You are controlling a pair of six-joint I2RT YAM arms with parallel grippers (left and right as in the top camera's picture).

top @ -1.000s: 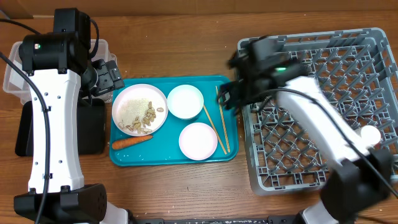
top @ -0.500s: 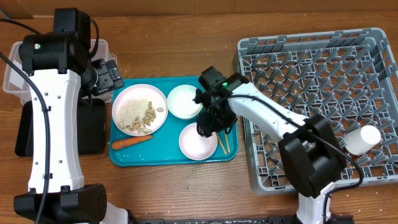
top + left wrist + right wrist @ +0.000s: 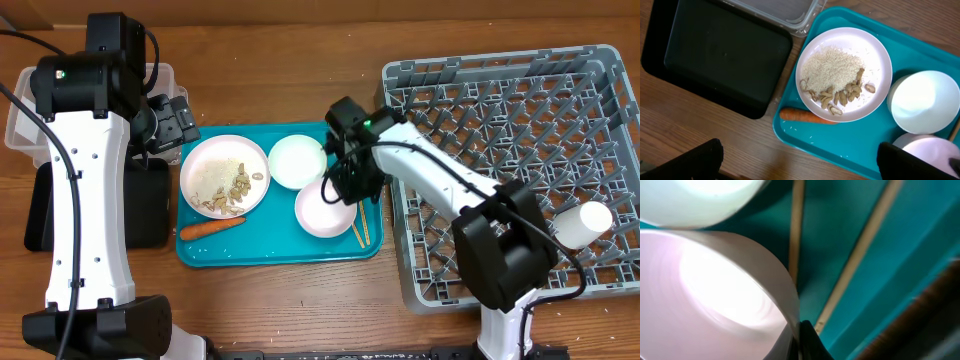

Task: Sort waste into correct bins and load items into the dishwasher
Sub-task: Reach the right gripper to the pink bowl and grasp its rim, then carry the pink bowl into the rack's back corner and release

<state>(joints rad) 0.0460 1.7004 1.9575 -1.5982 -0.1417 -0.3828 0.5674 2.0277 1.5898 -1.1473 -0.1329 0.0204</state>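
The bowl goes up off the tray, outward and down with my right gripper next, which then releases it into the dish rack's far end (image 3: 555,95), since those slots stand empty.
My right gripper (image 3: 351,190) is shut on the right rim of a pale-pink bowl (image 3: 323,208), which is held tilted just above the teal tray (image 3: 270,250). In the right wrist view the rim (image 3: 790,295) is pinched between the fingers, with the chopsticks (image 3: 860,245) just beyond. A white bowl (image 3: 298,162) lies next to it. The plate (image 3: 845,75) holds rice (image 3: 832,70) and beige scraps, and a carrot (image 3: 805,116) lies beside it. My left gripper (image 3: 800,162) hangs open above the tray's left edge, holding nothing.
The grey dish rack (image 3: 520,170) fills the right side, with a white cup (image 3: 582,224) lying in it. A black tray (image 3: 715,55) and a clear tub (image 3: 780,10) stand left of the teal tray. Bare wood runs along the front.
My right arm swung from the dish rack to the teal tray and shut on the pale-pink bowl's rim. The bowl shifted slightly up and right. The left arm stayed still.
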